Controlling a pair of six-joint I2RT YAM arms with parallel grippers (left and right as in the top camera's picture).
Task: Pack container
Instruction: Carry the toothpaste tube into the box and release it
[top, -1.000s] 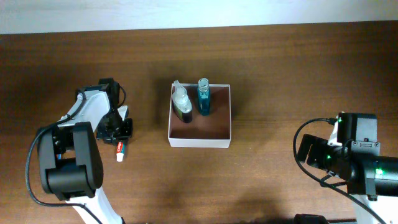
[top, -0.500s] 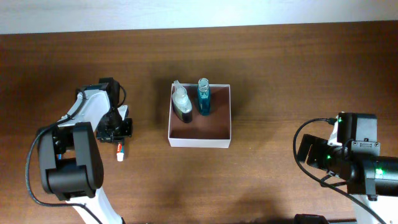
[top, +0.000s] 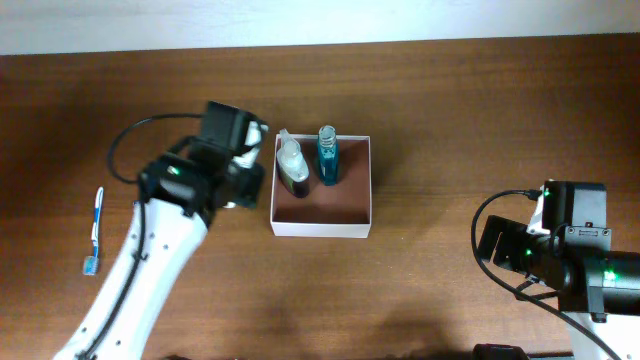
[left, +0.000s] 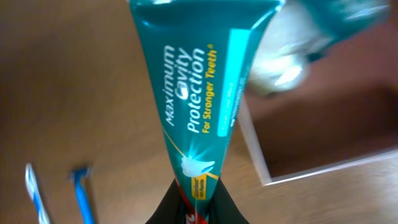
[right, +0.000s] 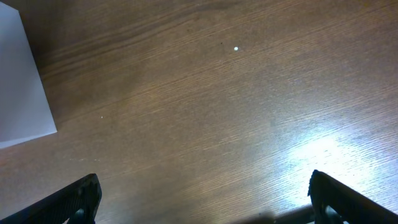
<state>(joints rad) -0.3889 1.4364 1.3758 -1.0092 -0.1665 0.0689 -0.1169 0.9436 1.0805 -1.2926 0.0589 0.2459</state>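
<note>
The bottles (top: 327, 155) fill the back of the container, so the robot's left gripper will next swing the tube (left: 193, 93) to the right in the overhead view, over the container's near part.
The container (top: 322, 228) is a square white-walled box with a reddish-brown inside at the table's middle. A dark bottle with a pale top (top: 292, 165) and a blue bottle (top: 327, 155) stand at its back. My left gripper (top: 243, 170) is just left of the container and is shut on a teal toothpaste tube (left: 193, 93), held by its lower end (left: 198, 208) above the wood. The container's corner (left: 311, 169) shows to the tube's right. My right gripper (right: 205, 205) is open and empty over bare wood at the right.
A blue and white toothbrush (top: 93, 230) lies on the table at the far left; it also shows in the left wrist view (left: 81, 196). The container's white outer wall (right: 22, 87) sits at the left edge of the right wrist view.
My left arm has swung right from the table's left side to the container's left wall, carrying the toothpaste tube. The toothbrush now lies uncovered at the left. The right arm has not moved.
</note>
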